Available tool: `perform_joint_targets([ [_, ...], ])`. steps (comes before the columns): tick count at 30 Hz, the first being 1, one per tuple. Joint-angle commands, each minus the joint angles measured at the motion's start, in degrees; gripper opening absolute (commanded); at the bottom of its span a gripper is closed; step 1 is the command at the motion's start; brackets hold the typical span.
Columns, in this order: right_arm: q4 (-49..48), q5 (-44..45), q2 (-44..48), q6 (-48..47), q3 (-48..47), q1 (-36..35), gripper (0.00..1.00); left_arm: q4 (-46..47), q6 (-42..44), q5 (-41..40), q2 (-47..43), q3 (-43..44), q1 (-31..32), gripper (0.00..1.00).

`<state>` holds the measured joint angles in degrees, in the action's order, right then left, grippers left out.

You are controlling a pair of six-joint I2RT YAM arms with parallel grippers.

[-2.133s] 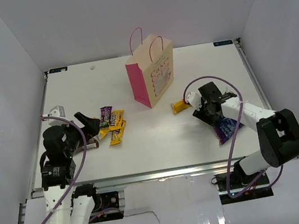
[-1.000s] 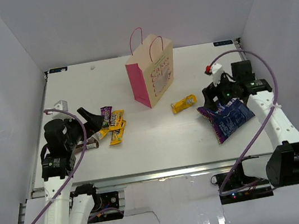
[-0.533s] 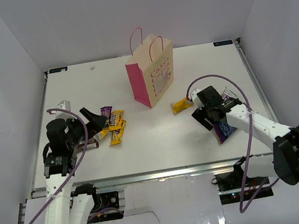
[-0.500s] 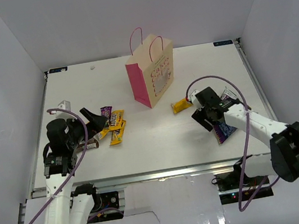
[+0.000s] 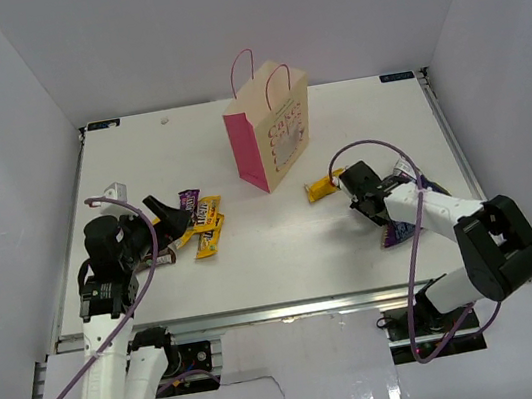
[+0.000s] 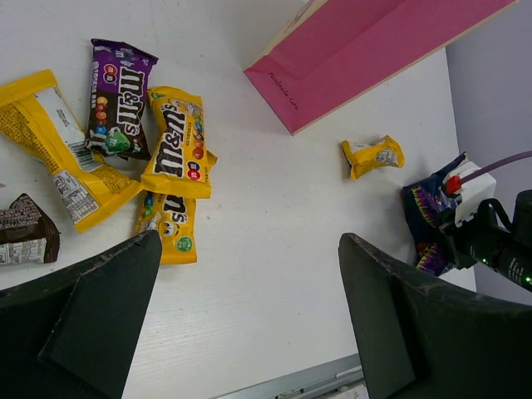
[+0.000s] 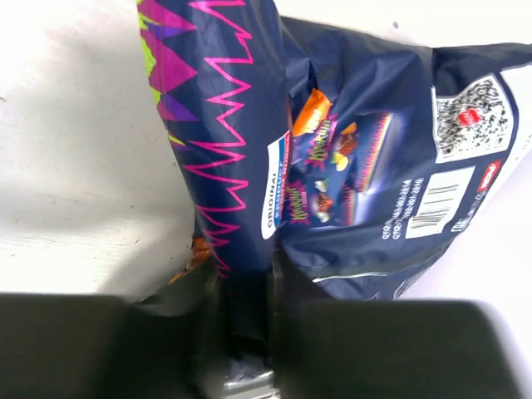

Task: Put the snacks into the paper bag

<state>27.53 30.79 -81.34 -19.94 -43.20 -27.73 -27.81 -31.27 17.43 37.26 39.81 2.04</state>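
My right gripper is lower than the paper bag's open top, which is to the gripper's left in the top view. It needs to lift outward over the open top next, then lower and release.
The paper bag stands upright at the table's middle back; the left wrist view shows its pink side. My right gripper is low at the right, shut on a fold of the large purple-blue snack bag, which is bunched up under the jaws. A small yellow packet lies just left of it. My left gripper hangs open and empty above the left pile: a purple M&M's packet, yellow M&M's packets and a brown wrapper.
White walls close the table in on three sides. A metal rail runs along the near edge. The right arm's purple cable loops above its wrist. Bare white tabletop lies between the two groups of snacks.
The right arm shifted a little and rose slightly over the purple-blue bag, and its jaws closed on it, crumpling the flat bag. The left arm barely shifted.
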Motion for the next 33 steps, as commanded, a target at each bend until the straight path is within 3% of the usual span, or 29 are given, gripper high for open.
perform_joint_targets([
  [1, -2.3, -2.74, 2.14, 1.22, 1.54, -0.05, 0.15, 0.65, 0.77, 0.94, -0.69, -0.26, -0.2, 0.98],
  [2, -2.39, -3.36, 2.59, 1.4, 1.45, 0.3, 0.08, 0.65, 0.77, 0.94, -0.61, -0.35, -0.2, 0.98],
  [7, 0.24, -23.18, 8.29, 0.09, -2.23, 7.84, 0.08, 0.57, 1.47, 1.38, 0.18, 0.7, -0.11, 0.98],
  [8, 2.59, -34.45, 9.0, -1.92, -4.76, 12.91, 0.08, 0.65, 1.56, 1.46, 0.19, 0.88, -0.11, 0.98],
  [10, 4.63, -45.41, 10.5, -4.13, -7.32, 21.86, 0.08, 0.65, 1.56, 1.73, 0.62, 1.32, -0.11, 0.98],
  [11, 6.64, -56.17, 10.85, -5.53, -9.51, 25.14, 0.08, 0.65, 1.56, 1.99, 0.8, 1.49, -0.11, 0.98],
  [14, 8.93, -71.5, 11.82, -9.41, -11.55, 34.83, 0.08, 0.74, 1.47, 2.52, 1.5, 2.2, -0.11, 0.98],
  [22, 10.18, -100.87, 12.34, -8.54, -15.6, 46.61, 0.08, 0.83, 0.95, 3.13, 2.82, 4.22, -0.11, 0.98],
  [26, 9.65, -109.08, 11.91, -5.99, -17.35, 47.76, 0.08, 1.18, 0.59, 3.57, 3.0, 4.84, -0.11, 0.98],
  [33, 3.6, -114.11, 11.64, 2.44, -21.22, 47.85, 0.08, 1.53, 0.15, 4.54, 3.0, 4.75, -0.11, 0.98],
])
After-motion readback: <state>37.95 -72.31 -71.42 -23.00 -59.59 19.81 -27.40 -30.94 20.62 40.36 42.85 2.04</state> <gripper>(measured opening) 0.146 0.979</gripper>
